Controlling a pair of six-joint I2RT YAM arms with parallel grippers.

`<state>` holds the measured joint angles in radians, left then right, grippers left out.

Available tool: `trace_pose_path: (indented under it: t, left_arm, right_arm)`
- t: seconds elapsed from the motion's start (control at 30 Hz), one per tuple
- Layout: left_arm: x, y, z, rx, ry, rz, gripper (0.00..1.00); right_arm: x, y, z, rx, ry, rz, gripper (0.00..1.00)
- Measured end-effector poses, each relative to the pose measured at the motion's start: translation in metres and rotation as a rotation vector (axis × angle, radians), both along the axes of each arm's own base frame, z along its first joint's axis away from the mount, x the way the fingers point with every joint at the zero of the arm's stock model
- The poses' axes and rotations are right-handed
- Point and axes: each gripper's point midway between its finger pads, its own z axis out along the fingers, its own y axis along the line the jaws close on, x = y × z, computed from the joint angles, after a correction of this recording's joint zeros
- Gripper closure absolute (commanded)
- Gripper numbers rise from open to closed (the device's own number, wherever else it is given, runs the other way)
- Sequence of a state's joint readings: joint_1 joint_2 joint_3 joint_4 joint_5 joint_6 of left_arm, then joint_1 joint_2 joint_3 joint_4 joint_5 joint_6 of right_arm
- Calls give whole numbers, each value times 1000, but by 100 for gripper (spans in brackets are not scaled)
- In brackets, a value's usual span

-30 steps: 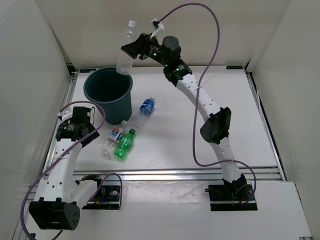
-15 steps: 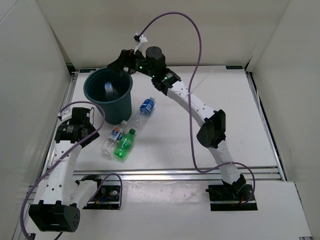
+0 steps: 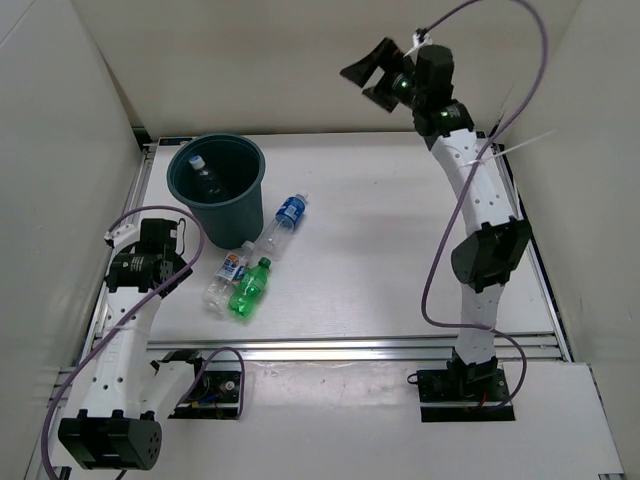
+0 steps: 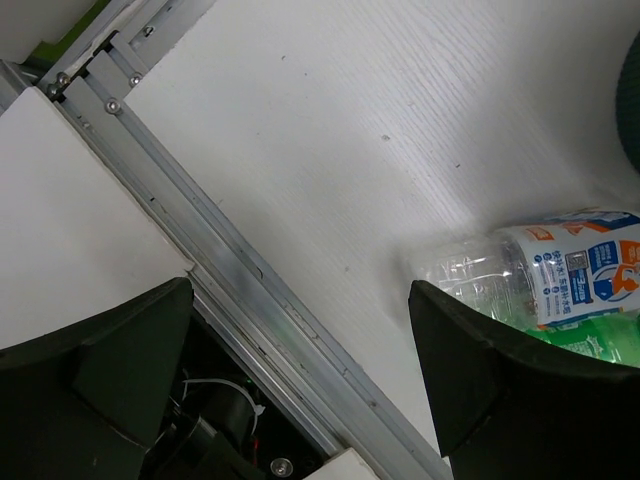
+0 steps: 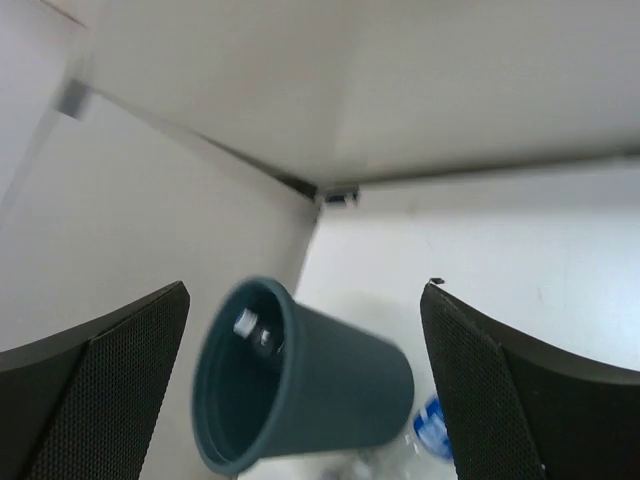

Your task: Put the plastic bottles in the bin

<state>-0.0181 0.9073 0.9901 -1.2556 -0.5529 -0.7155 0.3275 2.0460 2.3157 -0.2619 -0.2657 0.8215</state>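
I should next lower my right gripper back toward the bin [image 3: 253, 190], over the end with the cap of the blue-labelled bottle and onto the bottle's label, because this bottle is still outside the bin.
The dark teal bin [image 3: 253, 190] stands at the back left of the table, with one clear bottle [image 3: 205, 172] lying inside it, white cap up. On the table right of the bin lies a blue-labelled clear bottle [image 3: 288, 217]. In front of the bin a clear bottle with a white-blue-red label [image 3: 226, 274] and a green bottle [image 3: 249, 289] lie side by side. My right gripper [image 3: 362, 72] hangs open and empty, high at the back, well right of the bin [image 5: 330, 400]. My left gripper [image 3: 165, 262] is open, just left of the labelled bottle [image 4: 560, 272].
An aluminium rail [image 4: 250, 290] runs along the table's edge under my left gripper. White walls enclose the table on the left, back and right. The right arm's purple cable [image 3: 540, 60] loops high above the back of the table.
My right gripper held a clear bottle over the bin, opened and dropped it inside, then swung up and to the right, away from the bin. The left arm has hardly moved.
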Motion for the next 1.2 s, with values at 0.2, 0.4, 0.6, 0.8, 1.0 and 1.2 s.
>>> trace_pose_path:
  t: [0.2,0.4,0.6,0.8,1.0,1.2]
  left_arm:
    - [-3,7,1,8,-8,45,0]
    - [-6,10,4,14,-24,67,0]
    - [-8,11,2,21,-5,73,0]
    - [-8,11,-1,20,15,73,0]
    - [-8,11,-1,21,18,70,0]
    - [-7,10,-1,17,20,61,0]
  right_arm:
    - [10,41,-169,-89,383,132,0]
    - [-11,64,-307,-156,700,233,0]
    - [-26,72,-333,-148,772,301,0]
    - [-44,100,-358,-147,801,393,0]
    - [-77,140,-376,-135,841,516,0]
    - [-93,165,-375,-122,816,582,6]
